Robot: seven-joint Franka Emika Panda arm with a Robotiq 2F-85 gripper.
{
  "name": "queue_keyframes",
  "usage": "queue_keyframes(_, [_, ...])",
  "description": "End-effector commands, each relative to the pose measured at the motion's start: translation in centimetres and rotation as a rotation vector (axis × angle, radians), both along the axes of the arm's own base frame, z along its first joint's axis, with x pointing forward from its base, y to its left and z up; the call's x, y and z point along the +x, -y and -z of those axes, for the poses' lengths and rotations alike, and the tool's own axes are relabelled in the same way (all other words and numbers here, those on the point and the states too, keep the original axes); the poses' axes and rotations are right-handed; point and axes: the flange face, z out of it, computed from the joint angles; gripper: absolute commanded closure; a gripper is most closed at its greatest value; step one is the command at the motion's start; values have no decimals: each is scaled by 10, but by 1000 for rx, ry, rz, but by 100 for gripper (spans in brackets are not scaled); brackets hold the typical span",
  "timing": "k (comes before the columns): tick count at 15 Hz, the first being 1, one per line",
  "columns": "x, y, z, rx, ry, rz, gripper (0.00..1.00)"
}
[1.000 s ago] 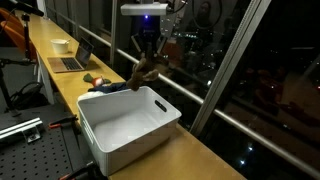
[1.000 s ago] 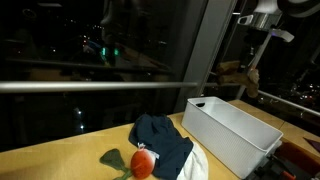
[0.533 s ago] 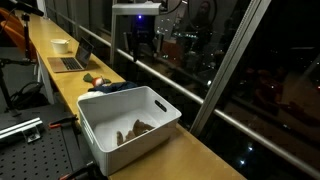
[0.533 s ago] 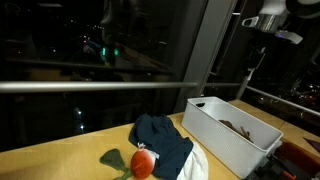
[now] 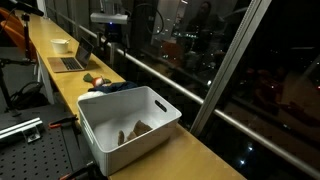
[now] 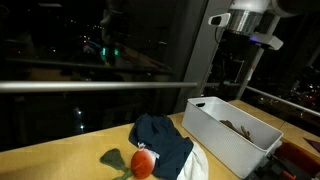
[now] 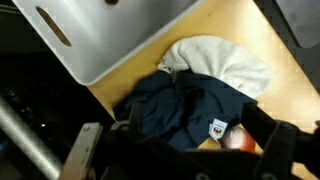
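The dark blue garment's edge by the white cloth is well below the open gripper, beside the bin [image 5: 130, 150], so the gripper needs to move down onto that edge next and close there.
My gripper [image 5: 108, 38] hangs open and empty, high above the pile of clothes beside the bin. In the wrist view its two fingers [image 7: 84, 152] frame a dark blue garment [image 7: 185, 105] with a small white label. A white cloth [image 7: 225, 60] lies beyond the garment, and a red round thing [image 7: 240, 138] peeks out at its edge. The white bin [image 5: 130, 150] holds a brown soft thing [image 5: 135, 130] on its floor, also visible as a brown soft thing [image 6: 238, 127]. The gripper [image 6: 236, 72] stands up and behind the bin [image 6: 220, 135].
The wooden counter [image 5: 190, 155] runs along a dark window with a metal rail [image 6: 90, 86]. A laptop [image 5: 72, 60] and a white bowl [image 5: 61, 45] sit farther down it. The red thing [image 6: 143, 163] has a green leaf beside the blue garment [image 6: 160, 140].
The gripper opened and the brown thing dropped from it into the bin. The arm then swung away from above the bin to over the clothes.
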Motion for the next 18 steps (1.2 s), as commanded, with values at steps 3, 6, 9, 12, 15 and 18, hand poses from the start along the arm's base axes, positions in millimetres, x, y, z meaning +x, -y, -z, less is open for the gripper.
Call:
queue_keyframes(3, [-7,-73,96,-51,-21,-159,0])
queue_keyframes(6, [-10,-83,151,-84,-17,-212,0])
queue_keyframes(9, [-2,-78,188,-69,-7,-239,0])
queue_keyframes(12, [10,-66,223,-22,-12,-221,0])
queue_keyframes(15, [16,-49,259,34,-41,-194,0])
queue_keyframes(18, [16,-36,290,116,-100,-165,0])
